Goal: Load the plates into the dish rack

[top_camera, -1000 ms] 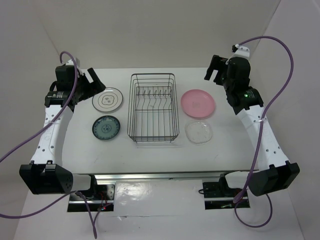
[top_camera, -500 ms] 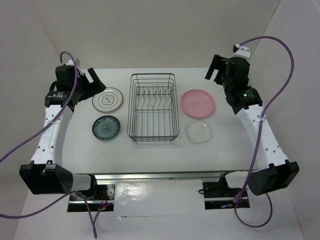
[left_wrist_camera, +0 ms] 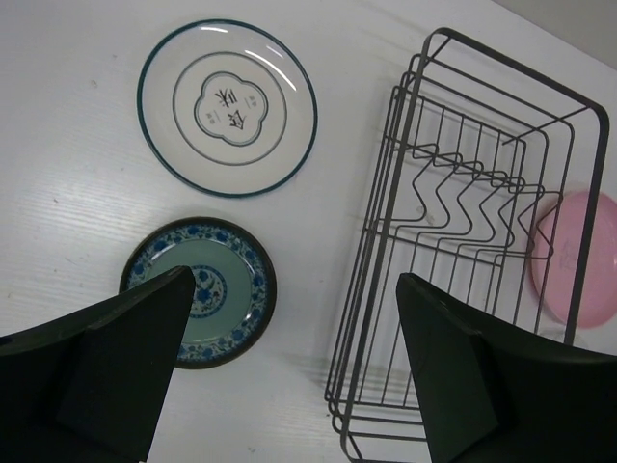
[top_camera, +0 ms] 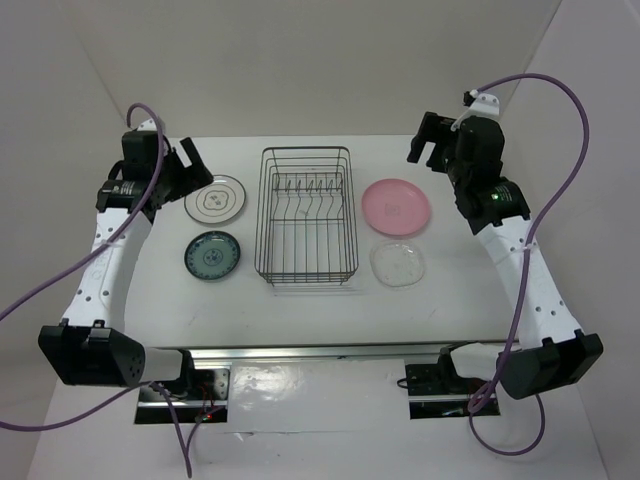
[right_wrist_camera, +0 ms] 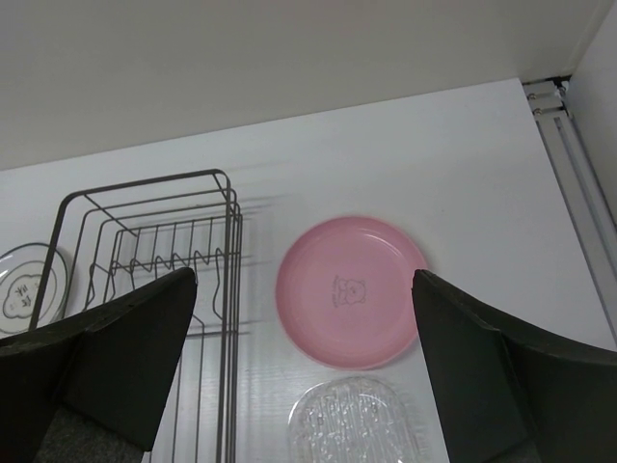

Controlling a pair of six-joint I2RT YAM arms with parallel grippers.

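The rim of the teal plate is below, and my left gripper needs to move back and down to it next, on the side of the plate away from the rack. The bare tabletop there leaves room for my fingers.
The black wire dish rack stands in the middle of the table, with no plate in it. To its left lie the white plate with grey rings and the dark teal patterned plate. To its right lie the pink plate and the clear glass plate. My left gripper is open and empty, held high over the back left. My right gripper is open and empty, high over the back right. The left wrist view shows the white plate, the teal plate and the rack. The right wrist view shows the pink plate, the glass plate and the rack.
White walls close in the table at the back and both sides. A metal rail runs along the table's near edge. Purple cables loop from both arms.
Both arms have shifted slightly. The plates and the rack have not moved.
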